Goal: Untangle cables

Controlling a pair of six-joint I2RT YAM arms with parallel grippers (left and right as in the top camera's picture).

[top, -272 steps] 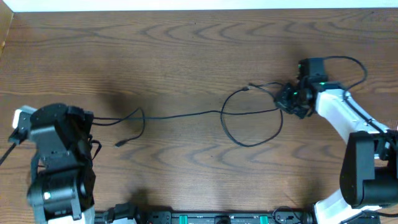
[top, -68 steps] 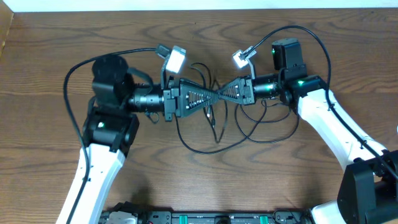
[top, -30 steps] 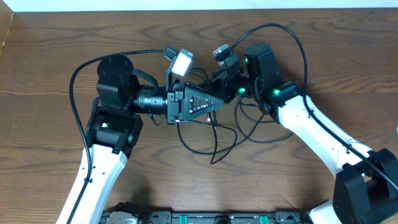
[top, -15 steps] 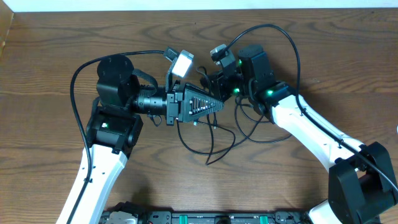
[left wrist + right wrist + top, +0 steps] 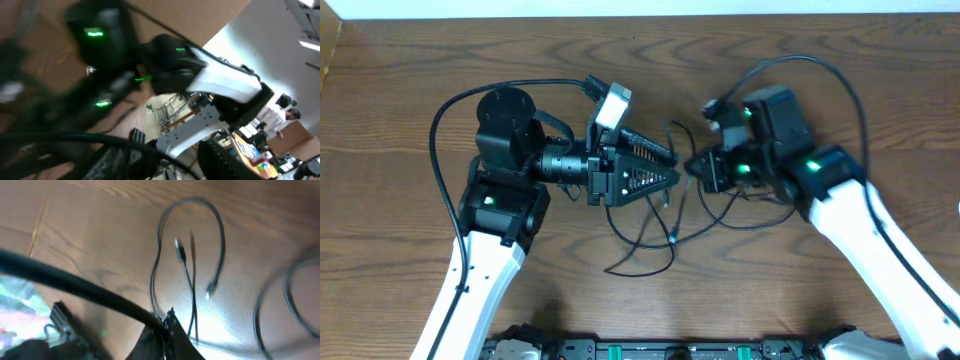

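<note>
My right gripper should move back toward the black bar and down to the table (image 5: pixel 728 262), because its closed fingers are holding the black cable above the table.
Thin black cables (image 5: pixel 650 228) lie in tangled loops on the wooden table (image 5: pixel 440 50), between and below the two grippers. In the right wrist view a cable loop (image 5: pixel 218 225) and two loose plug ends (image 5: pixel 179 249) rest on the wood. My left gripper (image 5: pixel 670 167) points right with its fingers apart. A black cable (image 5: pixel 75 139) crosses between its fingers (image 5: pixel 172 162). My right gripper (image 5: pixel 698 170) faces it, a short gap away. Its fingers (image 5: pixel 167 319) are closed on a black cable (image 5: pixel 75 282). No white cable is in view.
The thicker black arm cables arc over each arm, the left one (image 5: pixel 445 100) and the right one (image 5: pixel 820 62). The table's far edge (image 5: pixel 640 14) runs along the top. A black rail (image 5: pixel 650 350) lies at the near edge.
My right arm has swung right, away from the left gripper. The left gripper's fingers have spread apart. The loose cable loops have shifted lower on the table.
</note>
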